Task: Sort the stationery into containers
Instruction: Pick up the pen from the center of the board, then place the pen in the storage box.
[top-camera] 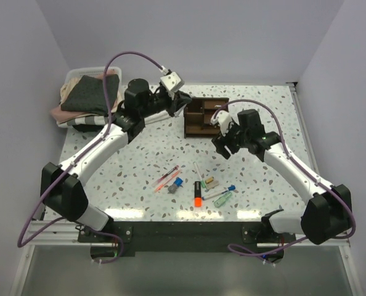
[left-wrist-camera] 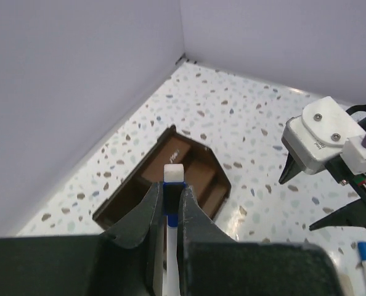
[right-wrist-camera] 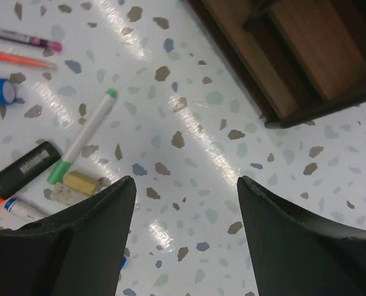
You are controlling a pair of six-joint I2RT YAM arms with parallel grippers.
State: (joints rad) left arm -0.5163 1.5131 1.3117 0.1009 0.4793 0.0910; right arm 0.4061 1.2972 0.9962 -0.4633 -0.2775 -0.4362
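Observation:
The white pen still hangs outside. My left gripper needs to go to the right in the top view next, over the organiser's open far section (top-camera: 195, 106) (left-wrist-camera: 130, 195) beside it.
My left gripper (top-camera: 182, 98) is shut on a white pen with a blue band (left-wrist-camera: 172, 173) and holds it just above the left side of the dark brown wooden organiser (top-camera: 204, 117). In the left wrist view the pen's end sits over the organiser's compartments (left-wrist-camera: 198, 168). My right gripper (top-camera: 223, 148) is open and empty, above bare table in front of the organiser (right-wrist-camera: 306, 55). The rest of the stationery lies near the table's front: red pens (top-camera: 167, 177), a blue-capped marker (top-camera: 175, 185), an orange-black highlighter (top-camera: 198, 193), a green-tipped white pen (right-wrist-camera: 81, 139) and a tan bit (right-wrist-camera: 81, 182).
A white bin of folded cloths (top-camera: 87, 95) stands at the back left, close to the left arm's elbow. Walls close in the table at the back and on both sides. The right arm's wrist camera (left-wrist-camera: 321, 139) shows near the organiser.

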